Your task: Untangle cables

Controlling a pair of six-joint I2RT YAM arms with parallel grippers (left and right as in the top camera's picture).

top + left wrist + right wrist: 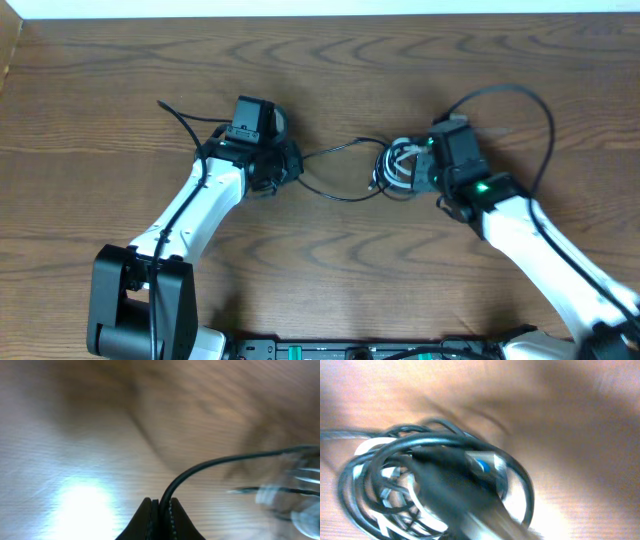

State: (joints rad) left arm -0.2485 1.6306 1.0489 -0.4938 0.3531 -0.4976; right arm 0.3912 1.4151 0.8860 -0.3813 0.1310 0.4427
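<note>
My left gripper is to pull the black cable that arcs slack into the coils [375,475] away from the bundle. Then it should lift the cable toward the middle of the table and let go of it.
A tangled bundle of black and white cables [398,165] hangs in the air over the table's middle right. One black cable [335,152] runs left from it to my left gripper [278,170]. In the left wrist view the left gripper [162,510] is shut on that black cable [210,464], which arcs up and right toward the blurred bundle [295,497]. My right gripper [428,172] sits on the bundle's right side. In the blurred right wrist view its fingers [470,487] look pressed together in the coils [375,475], by a plug with a blue insert [482,465].
The wooden table [330,280] spreads all round. The table's far edge [320,18] meets a white strip. Thick black arm wires [545,120] [180,120] loop behind the right arm and beside the left arm.
</note>
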